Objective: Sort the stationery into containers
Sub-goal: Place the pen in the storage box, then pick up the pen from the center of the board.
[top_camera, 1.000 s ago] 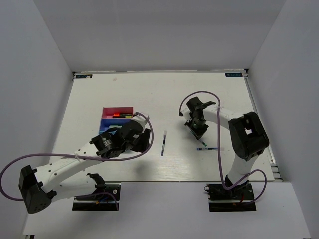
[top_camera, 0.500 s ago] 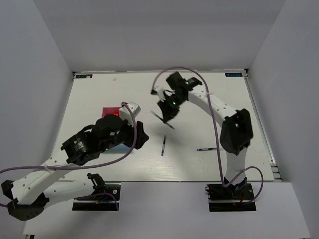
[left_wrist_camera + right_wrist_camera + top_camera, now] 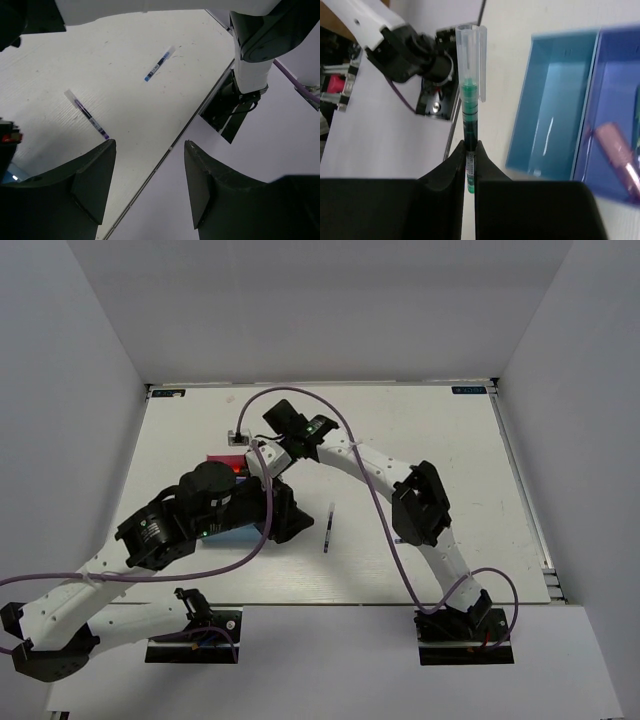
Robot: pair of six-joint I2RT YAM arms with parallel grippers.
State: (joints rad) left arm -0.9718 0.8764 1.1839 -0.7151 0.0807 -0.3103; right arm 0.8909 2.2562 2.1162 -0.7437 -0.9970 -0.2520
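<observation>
I will move my right gripper to the right in its wrist view, over the bottom of the light blue tray, and let go of the green pen [image 3: 470, 120], because that bottom is bare.
My right gripper [image 3: 469, 150] is shut on a thin green pen [image 3: 470, 120] with a clear cap, held above the table beside the light blue tray [image 3: 540, 145]. The dark blue tray [image 3: 620, 85] next to it holds a pink highlighter [image 3: 619, 152]. In the top view the right gripper [image 3: 260, 454] reaches toward the blue trays. My left gripper [image 3: 150, 185] is open and empty, raised above the trays [image 3: 283, 512]. Two dark pens lie on the table, one at the middle [image 3: 328, 527] [image 3: 86, 114] and one farther right [image 3: 159, 63].
The left arm [image 3: 190, 515] hides most of the blue trays in the top view. The right arm's elbow [image 3: 420, 502] hangs over the right-hand pen. The table's near edge [image 3: 200, 110] and the right arm's base [image 3: 235, 105] show in the left wrist view.
The right arm swung from the table's right middle across to the trays on the left, carrying the green pen. The left arm lifted and pulled back a little.
</observation>
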